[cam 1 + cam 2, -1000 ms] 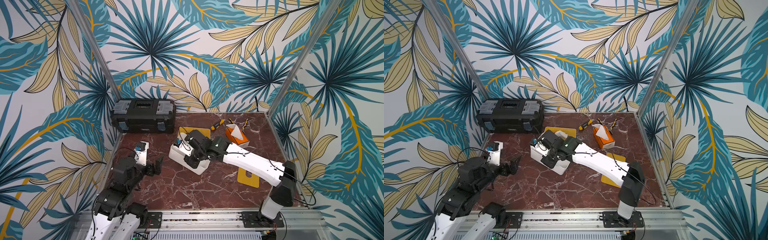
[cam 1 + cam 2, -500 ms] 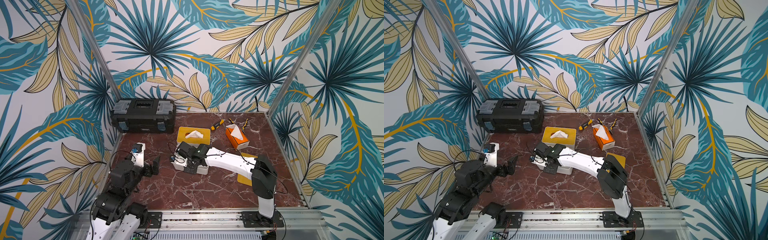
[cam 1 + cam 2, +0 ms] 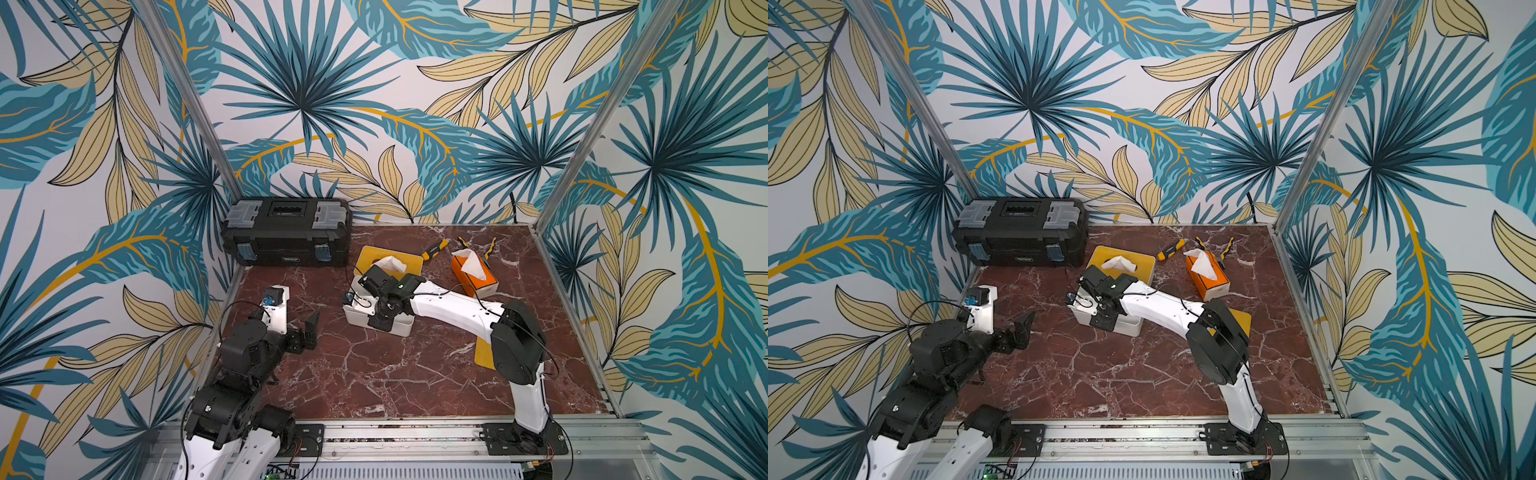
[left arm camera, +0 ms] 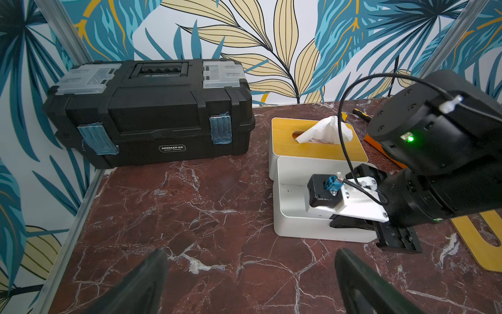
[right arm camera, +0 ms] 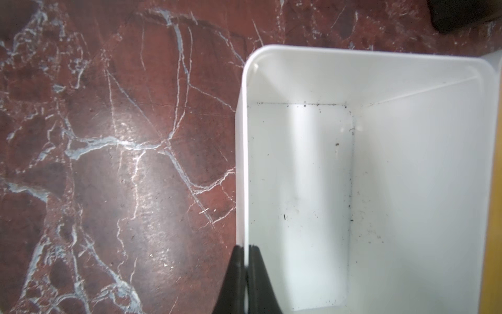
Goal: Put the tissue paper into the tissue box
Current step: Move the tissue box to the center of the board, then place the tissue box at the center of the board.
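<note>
The robot needs to keep its right gripper over the tissue box's near long side [image 3: 361,321] [image 5: 245,230] next and open it to release, because that side is between the gripper's fingers and the tissue box is on top of the table.
An orange pack with white tissue paper [image 3: 471,262] sticking out stands at the back right, also in a top view [image 3: 1202,264]. The white tissue box [image 3: 400,327] [image 3: 1128,327] sits open and empty mid-table, touching a second box with a yellow lid. My right gripper [image 5: 245,247] is shut on the near long wall of the open box [image 5: 312,163], one finger inside and one outside; the left wrist view shows it there too [image 4: 350,224]. My left gripper [image 3: 309,328] [image 4: 250,252] hovers open and empty at the table's left.
A yellow-lidded box [image 3: 411,259] with a tissue poking out stands right behind the open one. A loose yellow lid [image 3: 482,353] lies under the right arm. A black toolbox [image 3: 286,232] fills the back left. A screwdriver [image 3: 434,248] and pliers [image 3: 490,245] lie at the back.
The right arm's elbow has swung in from the right edge towards the middle. The white box in its grip has come down and shifted slightly back. The left arm has stayed put.
</note>
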Controlling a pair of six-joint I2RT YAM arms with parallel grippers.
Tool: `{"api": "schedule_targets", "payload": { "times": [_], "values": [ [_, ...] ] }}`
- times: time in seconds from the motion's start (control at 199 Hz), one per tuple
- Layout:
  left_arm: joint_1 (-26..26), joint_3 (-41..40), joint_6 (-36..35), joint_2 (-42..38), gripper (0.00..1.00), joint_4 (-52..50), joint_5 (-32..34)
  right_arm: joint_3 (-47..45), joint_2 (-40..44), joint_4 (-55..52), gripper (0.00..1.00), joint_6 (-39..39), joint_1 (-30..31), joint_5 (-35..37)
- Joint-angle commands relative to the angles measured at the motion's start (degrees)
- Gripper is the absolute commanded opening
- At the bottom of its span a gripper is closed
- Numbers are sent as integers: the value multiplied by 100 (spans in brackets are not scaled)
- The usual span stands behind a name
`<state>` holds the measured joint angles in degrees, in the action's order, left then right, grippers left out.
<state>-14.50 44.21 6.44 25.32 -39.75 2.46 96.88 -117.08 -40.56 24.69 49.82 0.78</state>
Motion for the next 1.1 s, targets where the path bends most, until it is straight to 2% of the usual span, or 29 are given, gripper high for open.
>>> {"api": "schedule_targets", "payload": {
  "times": [0.0, 0.11, 0.276, 0.431, 0.612, 0.742, 0.833, 0.908, 1.099],
  "values": [
    [103, -105, 7, -54, 100, 63, -115, 157, -328, 60, 0, 56, -306, 115],
    [156, -114, 15, -53, 100, 77, -177, 302, -395, -15, 0, 53, -329, -13],
    [176, -116, 19, -54, 100, 81, -209, 178, -111, -124, 0, -114, -305, -855],
    [193, -119, 24, -54, 100, 82, -220, -159, 218, -105, 0, -136, -102, -1363],
    [193, -115, 24, -44, 100, 86, -205, -236, 140, -300, 4, -187, -9, -1405],
    [193, -123, 33, -45, 100, 78, -210, -171, 120, -360, 23, -411, -14, -1292],
    [193, -123, 33, -45, 100, 81, -192, -158, 402, -355, 39, -771, -17, -1308],
    [193, -115, 33, -36, 100, 81, -207, -287, 840, -261, 53, -1157, -14, -1192],
    [211, -114, 23, -27, 100, 90, -245, -1152, 2268, 146, 77, -1944, -83, -246]
  ]
}}
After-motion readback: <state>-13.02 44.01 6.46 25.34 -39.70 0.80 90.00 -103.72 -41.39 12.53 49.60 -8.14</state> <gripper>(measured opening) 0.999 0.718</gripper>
